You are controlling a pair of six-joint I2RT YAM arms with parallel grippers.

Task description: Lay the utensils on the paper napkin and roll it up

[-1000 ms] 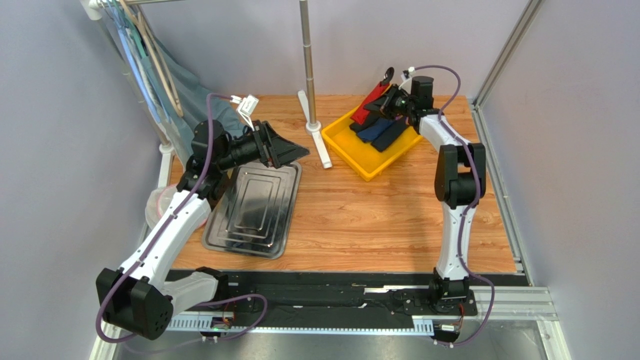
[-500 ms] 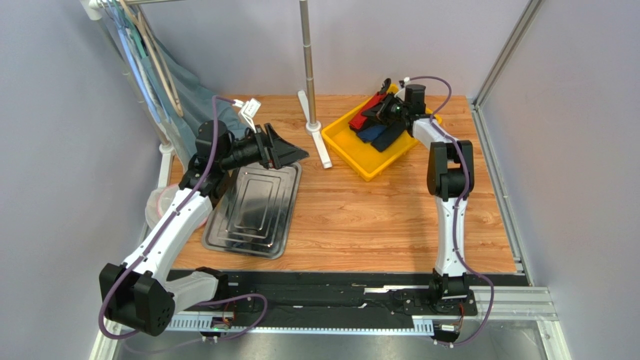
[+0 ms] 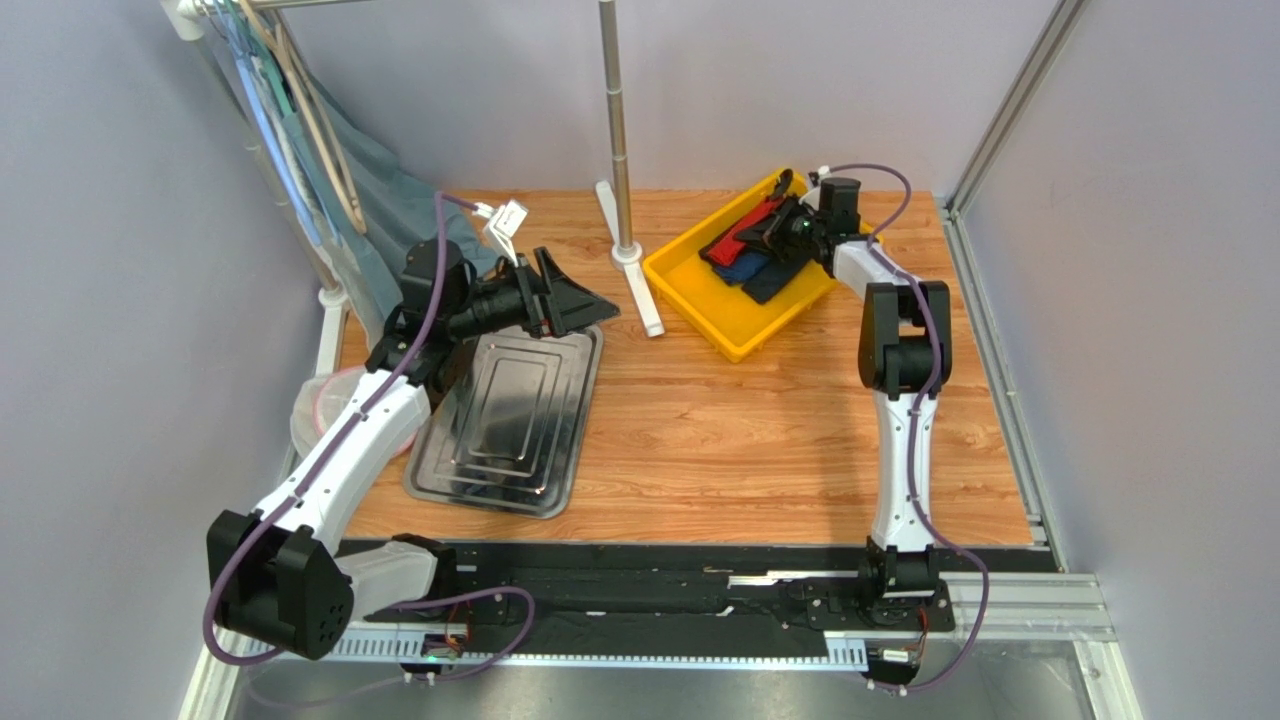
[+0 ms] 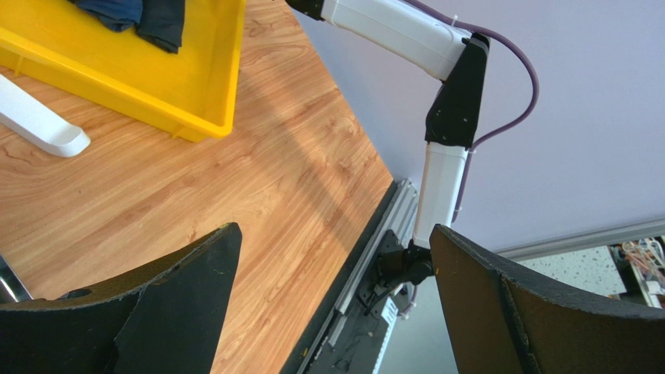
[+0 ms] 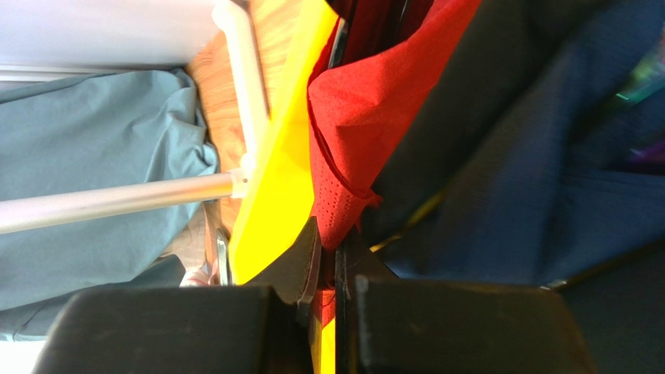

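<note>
The dark blue roll (image 3: 739,272) (image 5: 488,226) is below my right gripper, to its right in the wrist view. I will lower the napkin that way onto the roll and let go.
The red paper napkin (image 3: 736,237) lies in the yellow bin (image 3: 706,305) at the back right, among dark rolls. My right gripper (image 3: 772,231) reaches into the bin and is shut on the napkin's lower corner, as the right wrist view shows: the napkin (image 5: 351,117) is pinched in the gripper (image 5: 337,238). I cannot make out the black utensils for certain. My left gripper (image 3: 580,294) is open and empty, hovering over the far end of the steel tray (image 3: 511,428); in the left wrist view (image 4: 332,230) bare wood, the table edge, the rail and the base of my right arm show between its jaws.
Dark blue and black rolls (image 3: 751,270) fill the bin beside the red napkin. A metal pole (image 3: 613,120) on a white foot (image 3: 646,300) stands left of the bin. Teal cloth (image 3: 376,188) hangs at the back left. A pale bag (image 3: 313,408) lies left of the tray.
My right gripper has come down and back into the yellow bin with the red napkin, which now lies lower among the rolls. My left gripper has shifted slightly right, still open.
</note>
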